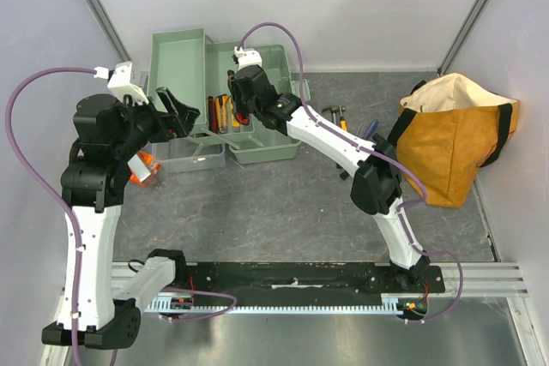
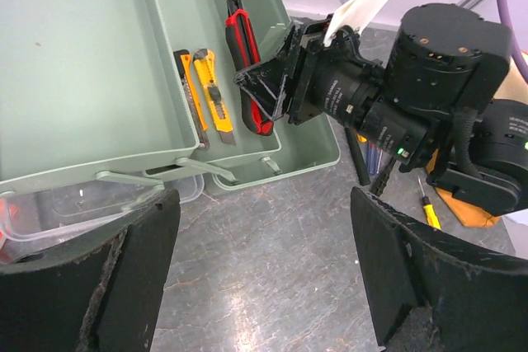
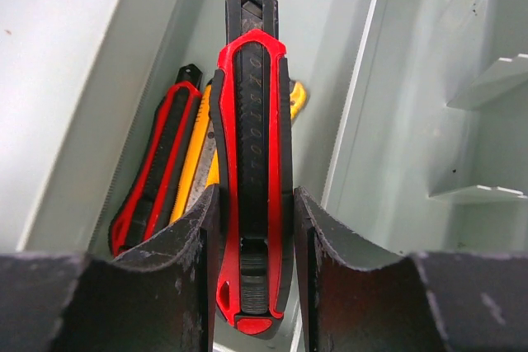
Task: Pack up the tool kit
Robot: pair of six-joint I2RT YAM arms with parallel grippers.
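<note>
Next, my right gripper comes down into the narrow tray compartment, shifting toward a free strip (image 3: 308, 144) beside the yellow knives, and releases the utility knife.
The pale green toolbox (image 1: 273, 150) stands open at the back of the table, its raised tray (image 1: 178, 57) to the left. My right gripper (image 1: 240, 102) is shut on a red and black utility knife (image 3: 252, 162), held low over a narrow tray compartment (image 3: 412, 80). Another red knife (image 3: 155, 175) and a yellow knife (image 3: 200, 150) lie in that compartment. In the left wrist view the held knife (image 2: 244, 55) lies beside two yellow knives (image 2: 210, 92). My left gripper (image 2: 264, 269) is open and empty above the table in front of the toolbox (image 2: 82, 55).
An orange-tan bag with black straps (image 1: 455, 139) stands at the right. A hammer (image 1: 334, 115) and screwdrivers (image 1: 369, 130) lie between the toolbox and the bag. A clear plastic box with orange contents (image 1: 146, 169) sits under my left arm.
</note>
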